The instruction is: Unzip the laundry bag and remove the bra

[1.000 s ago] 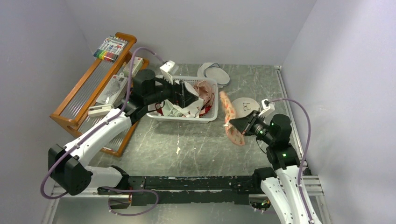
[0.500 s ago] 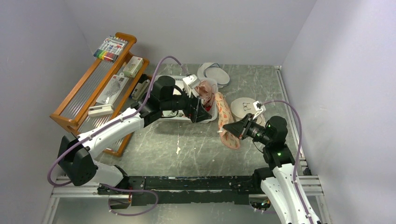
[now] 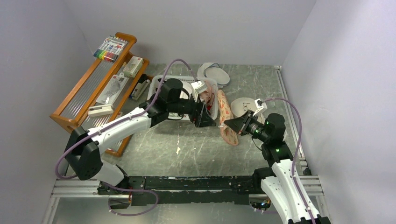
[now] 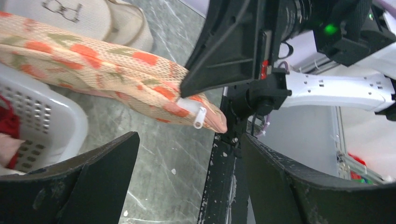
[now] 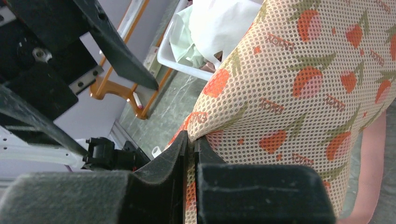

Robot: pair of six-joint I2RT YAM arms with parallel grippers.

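Observation:
The bare tabletop in front of the basket is below and to the left of my right gripper in the top view. My right gripper will swing the bag (image 3: 227, 116) there, then go down and let go of it.
The laundry bag (image 3: 227, 116), peach mesh with orange-red flowers, hangs on edge just right of the white basket (image 3: 161, 81). My right gripper (image 3: 229, 125) is shut on a fold of its mesh (image 5: 280, 93). In the left wrist view the bag (image 4: 93, 65) lies across the top, with its white zipper pull (image 4: 200, 117) near the pink end. My left gripper (image 3: 211, 122) is open and empty, just left of the bag, its fingers (image 4: 93, 186) below the pull and apart from it. The black bra is not visible.
The basket holds white, pink and red garments (image 3: 204, 89). White round pouches (image 3: 214, 73) (image 3: 245, 106) lie behind the bag and to its right. A wooden rack (image 3: 100, 88) with small items stands at the left. Grey walls close in on three sides.
My left arm has swung right, out of the basket, to the bag. My right gripper has brought the bag slightly left and more upright, still holding it.

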